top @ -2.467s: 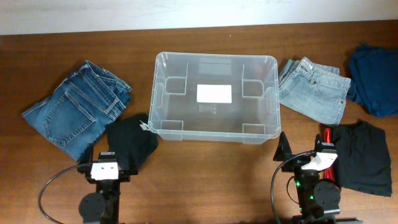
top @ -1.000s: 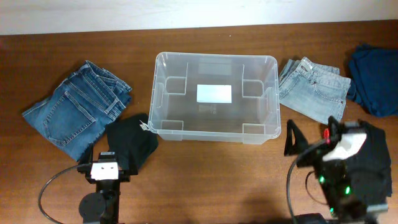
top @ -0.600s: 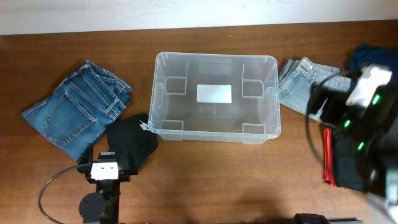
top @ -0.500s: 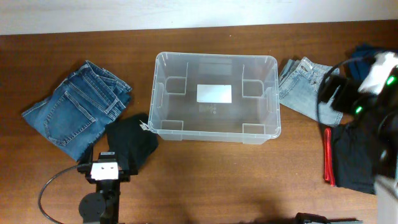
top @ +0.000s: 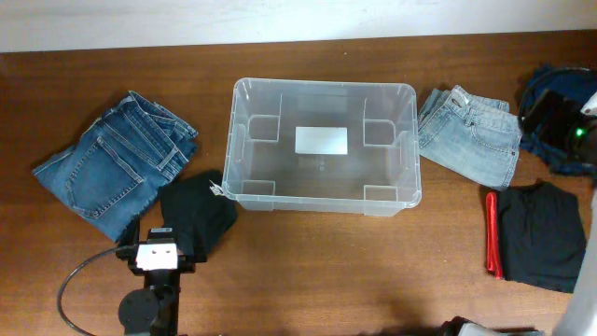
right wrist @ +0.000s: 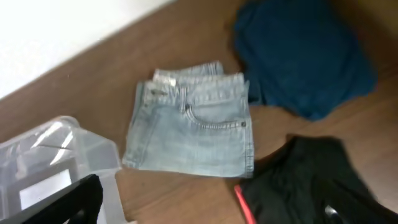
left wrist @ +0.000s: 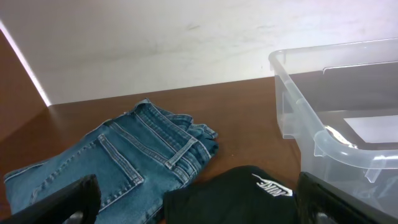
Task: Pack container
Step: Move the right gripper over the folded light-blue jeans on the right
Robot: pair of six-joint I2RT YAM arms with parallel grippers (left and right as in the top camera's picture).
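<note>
I will next lower my right gripper from high above the table onto the light blue jeans' pocket edge (top: 511, 147) (right wrist: 243, 126), away from the bin, because the empty table there leaves room for my fingers.
The container (top: 322, 84) is a clear lidless plastic bin in mid-table with a white label on its base and nothing inside. It also shows in the left wrist view (left wrist: 329, 140) and the right wrist view (right wrist: 74, 149). My left gripper (top: 159, 233) is open and empty at the front left. In its wrist view (left wrist: 202, 210) it sits low over a black Nike garment (left wrist: 249, 193). My right gripper (top: 550, 112) is raised at the far right over a navy garment (top: 560, 89). In its wrist view (right wrist: 211, 214) it is open and empty.
Folded dark blue jeans (top: 117, 163) lie left of the bin, with the black Nike garment (top: 201, 215) in front of them. Folded light blue jeans (top: 471, 131) lie right of the bin. A black garment with a red edge (top: 536, 233) lies at the front right.
My right arm has lifted from the front right and swung back to the far right over the navy garment, uncovering the black garment with the red edge. The left arm has not moved.
</note>
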